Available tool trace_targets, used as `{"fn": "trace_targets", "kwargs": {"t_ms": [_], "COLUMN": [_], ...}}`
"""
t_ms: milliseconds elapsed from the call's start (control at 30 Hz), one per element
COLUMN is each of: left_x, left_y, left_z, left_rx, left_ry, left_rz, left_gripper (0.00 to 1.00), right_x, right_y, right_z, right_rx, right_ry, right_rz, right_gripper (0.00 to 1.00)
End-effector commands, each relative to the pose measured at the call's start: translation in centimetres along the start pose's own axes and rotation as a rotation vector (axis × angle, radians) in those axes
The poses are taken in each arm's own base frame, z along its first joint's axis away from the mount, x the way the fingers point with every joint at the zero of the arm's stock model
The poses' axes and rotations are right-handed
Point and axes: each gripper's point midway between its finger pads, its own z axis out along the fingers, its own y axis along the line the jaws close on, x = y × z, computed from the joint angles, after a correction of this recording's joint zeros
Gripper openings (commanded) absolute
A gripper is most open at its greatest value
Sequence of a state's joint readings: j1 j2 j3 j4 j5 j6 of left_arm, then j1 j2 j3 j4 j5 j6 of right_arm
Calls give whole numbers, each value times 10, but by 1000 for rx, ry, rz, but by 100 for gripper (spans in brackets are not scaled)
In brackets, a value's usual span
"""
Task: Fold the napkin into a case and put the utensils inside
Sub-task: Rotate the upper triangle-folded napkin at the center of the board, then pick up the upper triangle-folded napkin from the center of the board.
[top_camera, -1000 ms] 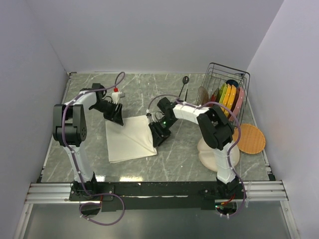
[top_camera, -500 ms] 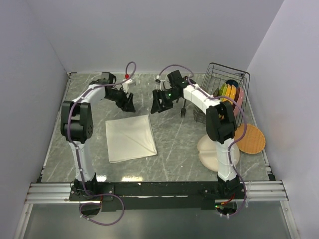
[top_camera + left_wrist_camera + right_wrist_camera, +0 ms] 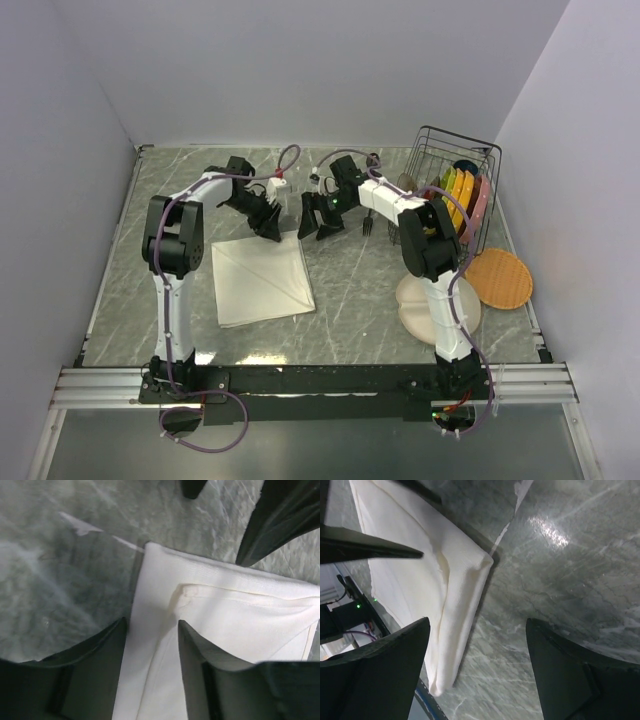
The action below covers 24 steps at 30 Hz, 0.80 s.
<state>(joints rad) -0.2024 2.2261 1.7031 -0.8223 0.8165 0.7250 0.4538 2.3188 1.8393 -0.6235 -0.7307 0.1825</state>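
Note:
My right gripper is over the marble. It will move down toward my left gripper, onto the far corner of the napkin.
The napkin (image 3: 262,280) lies folded into a cream-white square on the marble table. My left gripper (image 3: 270,228) hangs open over its far right corner, and cloth (image 3: 225,610) shows between and beneath the fingers (image 3: 100,660). My right gripper (image 3: 318,228) stands wide open just right of that corner (image 3: 465,565), over bare marble. Each wrist view shows the other gripper's dark fingers close by. Of the utensils, a dark fork (image 3: 368,226) lies on the table right of the right gripper.
A wire dish rack (image 3: 455,150) with colourful plates stands at the back right. A beige divided plate (image 3: 420,300) and an orange round plate (image 3: 500,278) lie by the right arm's base.
The left gripper moved right along the napkin's far edge, the right one moved back along its right side, and both have now come together at its far right corner. The right jaws opened wider. The napkin has not moved.

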Motion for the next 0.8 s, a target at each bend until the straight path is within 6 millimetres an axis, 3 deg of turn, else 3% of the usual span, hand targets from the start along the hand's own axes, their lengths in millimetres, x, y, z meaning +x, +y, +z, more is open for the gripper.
{"fn": "trace_targets", "kwargs": {"t_ms": [0,400,767], "left_x": [-6,-21,-33], "left_y": [-16,-33,-48], "left_z": [6,-1,-12], "left_rx": [71,79,80], "left_ry": [-24,-68,-123], "left_rz": [87,202,270], "left_gripper": [46,21,16], "right_x": [-6,-1,9], "right_y": [6,4,14], "right_z": [7,30,50], "right_rx": [-51,-79,-151], "right_ry": [-18,-2,43], "right_rz": [-5,-35,-114], "right_gripper": [86,88,88]}}
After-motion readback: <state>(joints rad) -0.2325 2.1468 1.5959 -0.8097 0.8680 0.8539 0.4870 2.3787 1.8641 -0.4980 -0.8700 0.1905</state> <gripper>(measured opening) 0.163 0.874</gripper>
